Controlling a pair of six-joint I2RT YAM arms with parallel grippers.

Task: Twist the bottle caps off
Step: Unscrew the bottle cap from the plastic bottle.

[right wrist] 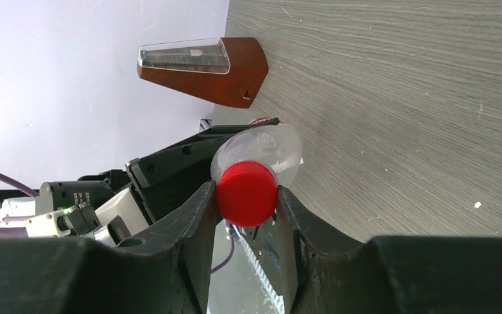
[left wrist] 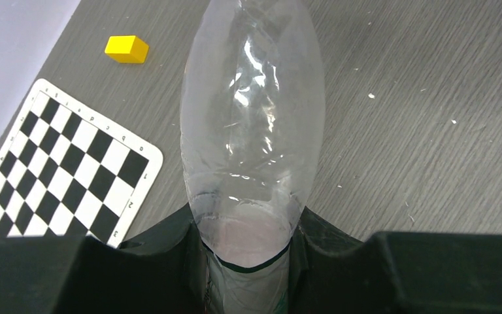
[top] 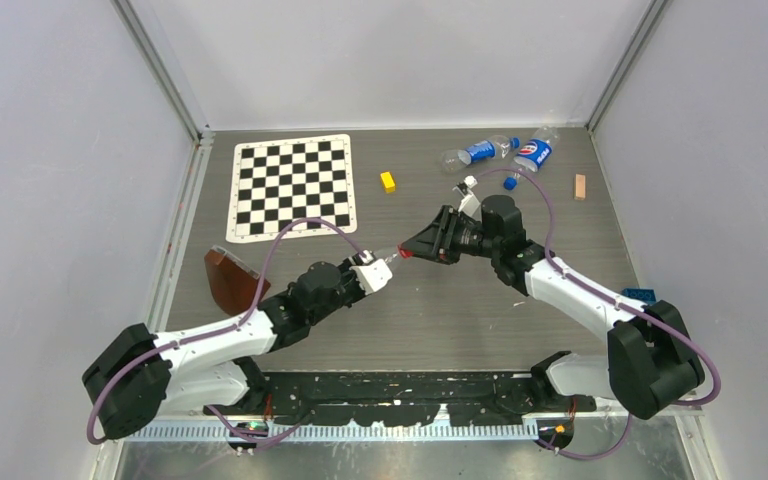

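Observation:
My right gripper pulls its red cap off the bottle next. It then lowers the cap onto the clear spot on the tabletop beside the checkerboard mat and lets go.
A clear bottle [left wrist: 251, 118] is held off the table, and my left gripper [left wrist: 248, 261] is shut on its lower body. The bottle's neck points toward the right arm. Its red cap [right wrist: 246, 192] sits on the bottle's mouth [right wrist: 265, 147], and my right gripper [right wrist: 246, 199] is shut on it, one finger on each side. From above, the two grippers meet at mid-table, left [top: 375, 272] and right [top: 412, 250], with the red cap [top: 403, 254] between them. Two blue-labelled bottles [top: 480, 152] [top: 533, 153] lie at the back right, with a blue cap [top: 510, 183] at the end of one.
A checkerboard mat [top: 293, 187] lies at the back left, with a yellow block [top: 388, 181] beside it. A brown wedge-shaped object [top: 232, 280] stands at the left, near the left arm. A wooden block [top: 580, 186] and a blue brick [top: 640, 294] lie at the right.

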